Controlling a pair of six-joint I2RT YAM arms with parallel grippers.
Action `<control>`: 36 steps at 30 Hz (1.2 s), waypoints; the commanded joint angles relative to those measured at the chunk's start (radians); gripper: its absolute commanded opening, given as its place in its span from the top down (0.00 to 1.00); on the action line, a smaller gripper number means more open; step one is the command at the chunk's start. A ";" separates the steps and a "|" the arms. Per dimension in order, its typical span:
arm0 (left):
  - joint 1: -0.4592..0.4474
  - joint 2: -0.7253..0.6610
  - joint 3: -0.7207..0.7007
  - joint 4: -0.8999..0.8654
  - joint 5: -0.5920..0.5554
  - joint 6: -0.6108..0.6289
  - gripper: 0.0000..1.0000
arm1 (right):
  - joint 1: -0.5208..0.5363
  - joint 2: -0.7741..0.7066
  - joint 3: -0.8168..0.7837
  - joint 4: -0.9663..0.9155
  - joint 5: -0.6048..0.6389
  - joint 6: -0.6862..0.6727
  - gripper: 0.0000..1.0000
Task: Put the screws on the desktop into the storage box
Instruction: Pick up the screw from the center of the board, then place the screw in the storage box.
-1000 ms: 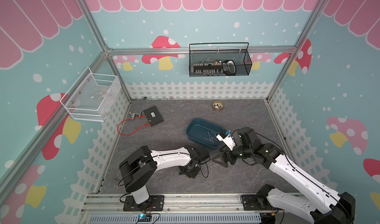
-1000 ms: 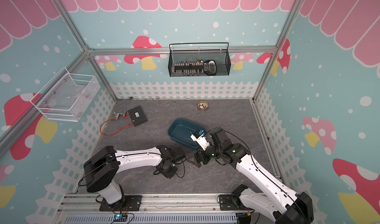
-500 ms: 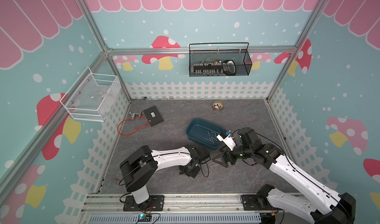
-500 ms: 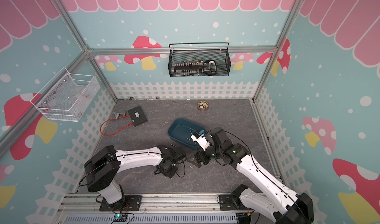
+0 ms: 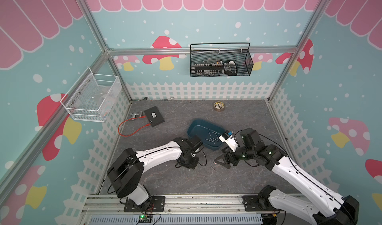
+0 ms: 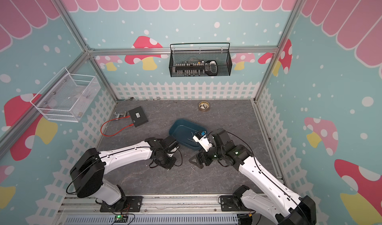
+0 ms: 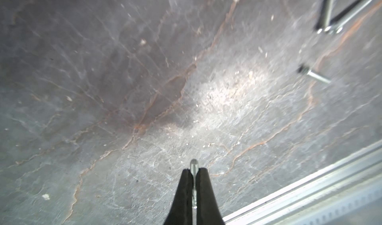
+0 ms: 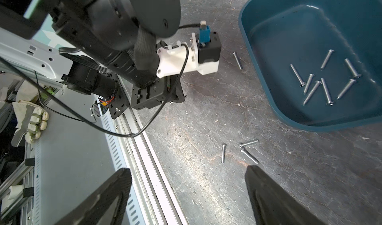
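Note:
The robot should lift its left gripper outward over the empty end of the teal storage box (image 5: 203,126) and let go of the screw there, because the box is outward of the gripper.
In the left wrist view my left gripper (image 7: 193,169) is shut on a thin silvery screw (image 7: 194,165), whose threaded end sticks out past the black fingertips, just above the desktop (image 7: 144,89). More screws lie loose nearby (image 7: 316,76). The teal storage box (image 5: 203,126) holds several screws (image 8: 314,87). Three screws (image 8: 249,142) lie on the desktop just beyond my right gripper (image 8: 188,170), which is open and empty. Another screw (image 8: 237,60) lies beside the box wall. In both top views the left gripper (image 5: 187,165) hangs low and the right gripper (image 5: 222,162) higher up in front of the box.
A black flat box (image 5: 154,116) with a red cable (image 5: 132,128) lies at the back left. A tape roll (image 5: 219,106) sits near the back wall. A black mesh basket (image 5: 221,62) and a white wire basket (image 5: 91,97) hang on the walls. An aluminium rail (image 5: 186,201) borders the front edge.
My left gripper's jaws have closed onto the screw. My left arm has risen and moved sideways, and the right gripper stays open.

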State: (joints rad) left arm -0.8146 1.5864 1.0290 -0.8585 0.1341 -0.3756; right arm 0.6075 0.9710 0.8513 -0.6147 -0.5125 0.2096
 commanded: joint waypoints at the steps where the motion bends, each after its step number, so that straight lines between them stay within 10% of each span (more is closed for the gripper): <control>1: 0.038 -0.022 0.037 0.051 0.066 0.026 1.00 | -0.007 -0.038 0.031 0.009 0.053 -0.015 0.08; 27: 0.253 0.206 0.363 0.328 0.338 -0.094 1.00 | -0.008 -0.082 0.008 0.167 0.264 0.028 0.08; 36: 0.287 0.217 0.382 0.342 0.353 -0.102 0.55 | -0.009 -0.089 0.005 0.159 0.315 0.036 0.07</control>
State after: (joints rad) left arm -0.5465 1.8065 1.3846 -0.5385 0.4667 -0.4728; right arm 0.6022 0.8886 0.8513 -0.4633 -0.2302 0.2375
